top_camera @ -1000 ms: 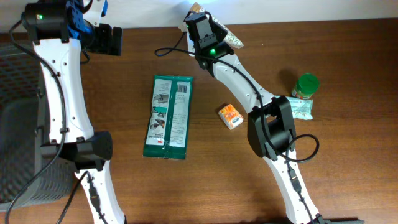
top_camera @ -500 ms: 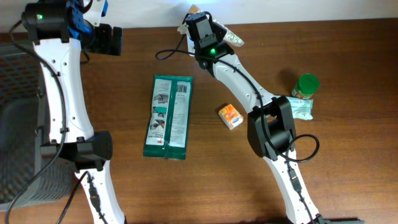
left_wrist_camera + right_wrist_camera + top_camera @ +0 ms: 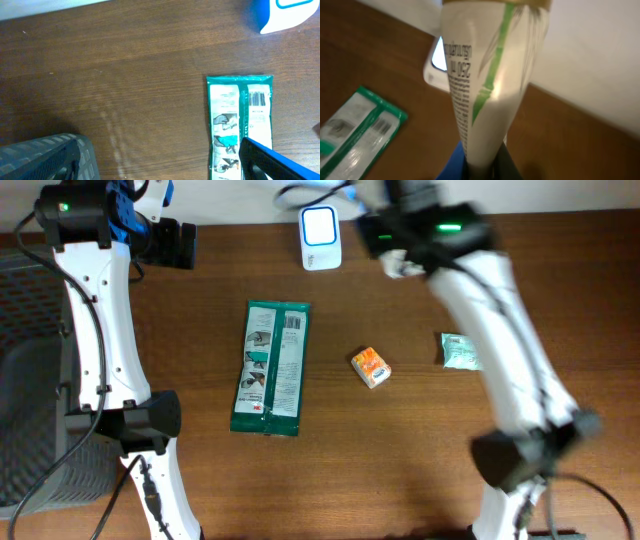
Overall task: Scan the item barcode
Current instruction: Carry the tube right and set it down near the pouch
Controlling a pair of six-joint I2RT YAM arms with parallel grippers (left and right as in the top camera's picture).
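The tube goes back from the scanner (image 3: pixel 320 225) and down in my right gripper next. It comes free on the bare wood (image 3: pixel 466 392) beside the pale green sachet, as that's clear.
A white tube (image 3: pixel 490 75) with a green bamboo drawing and small print fills the right wrist view, and my right gripper (image 3: pixel 482 165) is shut on its lower end. Overhead, that gripper (image 3: pixel 400 238) is blurred, just right of the white and blue scanner (image 3: pixel 320 225) at the table's back edge. The scanner (image 3: pixel 436 62) shows behind the tube. My left gripper (image 3: pixel 175 242) hangs open at the back left, holding nothing; its fingers (image 3: pixel 280 162) frame bare wood. No barcode shows on the tube's visible side.
A green packet (image 3: pixel 271 367) lies flat mid-table, its barcode up (image 3: pixel 257 98). A small orange box (image 3: pixel 370 367) and a pale green sachet (image 3: pixel 460 352) lie to its right. A dark mesh basket (image 3: pixel 25 380) stands at the left edge.
My right arm has swung quickly to the right from above the scanner, uncovering it. The green-capped jar at the right no longer shows. The left arm has not moved.
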